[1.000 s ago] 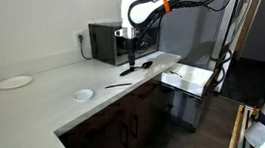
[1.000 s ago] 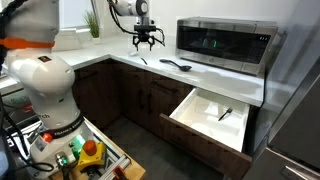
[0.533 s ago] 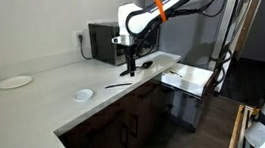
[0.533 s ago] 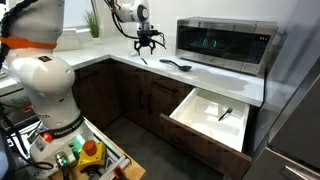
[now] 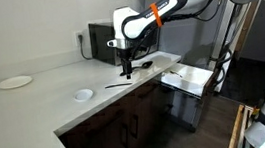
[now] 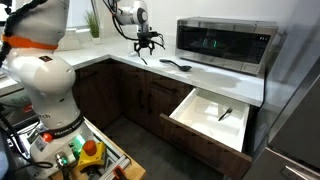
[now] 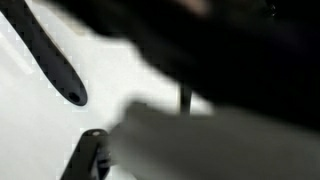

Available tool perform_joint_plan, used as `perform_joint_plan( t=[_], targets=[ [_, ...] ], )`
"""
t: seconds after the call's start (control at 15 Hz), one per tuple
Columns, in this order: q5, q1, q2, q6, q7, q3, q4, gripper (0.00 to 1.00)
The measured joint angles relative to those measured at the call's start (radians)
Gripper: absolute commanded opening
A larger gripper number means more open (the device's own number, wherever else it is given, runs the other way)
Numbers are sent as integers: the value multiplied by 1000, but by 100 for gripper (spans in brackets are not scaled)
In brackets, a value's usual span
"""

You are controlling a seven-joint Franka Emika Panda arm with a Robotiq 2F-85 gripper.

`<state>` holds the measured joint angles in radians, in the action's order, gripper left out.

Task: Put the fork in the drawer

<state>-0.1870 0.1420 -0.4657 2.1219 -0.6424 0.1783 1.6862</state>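
Note:
The fork is beneath my gripper's open fingers. I need to move my gripper slightly away from the spatula and down to the fork's thin stem point(image 5: 120, 84) point(image 7: 185, 99).
The fork point(image 5: 118, 85) is a thin dark utensil lying flat on the white counter near its front edge; it also shows in an exterior view point(image 6: 142, 61). My gripper point(image 5: 125, 71) hangs just above the counter, close over the fork, with fingers spread open and empty point(image 6: 147, 43). The drawer point(image 6: 203, 110) is pulled out below the microwave, its inside bright white, with a small utensil point(image 6: 226, 113) lying in it. The drawer also shows in an exterior view point(image 5: 187, 77). The wrist view is badly blurred and shows a dark handle point(image 7: 57, 62) on white counter, a gripper finger at the bottom, and large dark and grey shapes.
A black spatula point(image 6: 177, 66) lies on the counter between the fork and the microwave point(image 6: 224, 44). A white plate point(image 5: 14, 82) and a small white dish point(image 5: 83, 94) sit further along the counter. Dark brown cabinet doors point(image 6: 148, 98) are below.
My gripper has moved down and a little sideways toward the fork on the counter. The fork, spatula and drawer have not moved.

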Motion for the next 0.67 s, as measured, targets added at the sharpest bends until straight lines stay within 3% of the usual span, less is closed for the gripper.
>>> perform_joint_plan(
  t=[0.47, 0.67],
  targets=[
    [-28, 3, -113, 67, -4, 7, -88, 100],
    [-28, 10, -145, 67, -5, 18, -121, 91]
  ],
)
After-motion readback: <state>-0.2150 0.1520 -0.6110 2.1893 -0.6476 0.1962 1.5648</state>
